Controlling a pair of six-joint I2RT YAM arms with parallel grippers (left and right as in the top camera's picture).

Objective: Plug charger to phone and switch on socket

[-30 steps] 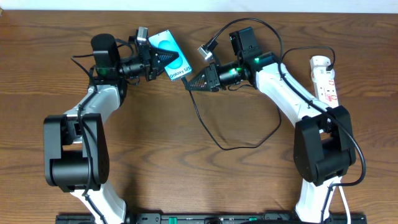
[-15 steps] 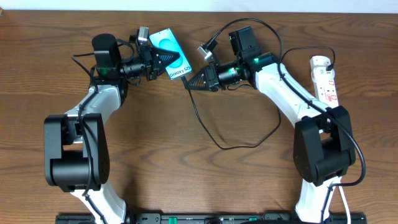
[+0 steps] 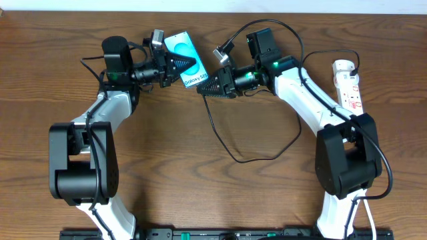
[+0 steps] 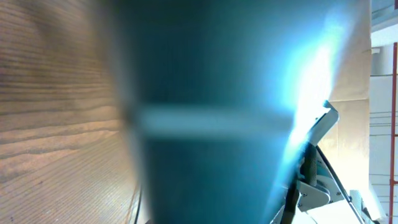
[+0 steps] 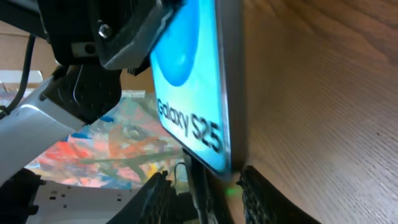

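The charger's connector meets the phone's bottom edge, so my left gripper needs to move back and down to the bare wood between the arms and release the phone.
The phone (image 3: 181, 48) with its cyan screen is tilted up on edge at the back of the table, with my left gripper (image 3: 179, 65) shut on it. That screen fills the left wrist view as a teal blur (image 4: 211, 112), hiding the fingers. My right gripper (image 3: 205, 87) sits at the phone's lower end. In the right wrist view its fingers (image 5: 155, 199) stand apart, and the charger's connector (image 5: 198, 183) rises between them to the bottom edge of the phone (image 5: 186, 81). The charger cable (image 3: 227, 143) loops across the table toward the white socket (image 3: 351, 87) at the right.
The cable's loop (image 3: 257, 157) lies on the wood between the two arms. A white cord (image 3: 368, 212) runs off the socket side near the right arm's base. The table's back edge (image 3: 213, 13) is just behind the phone.
My right gripper has nudged up toward the phone's lower end and its jaws have come apart around the connector. The left gripper and phone shifted slightly to the right.
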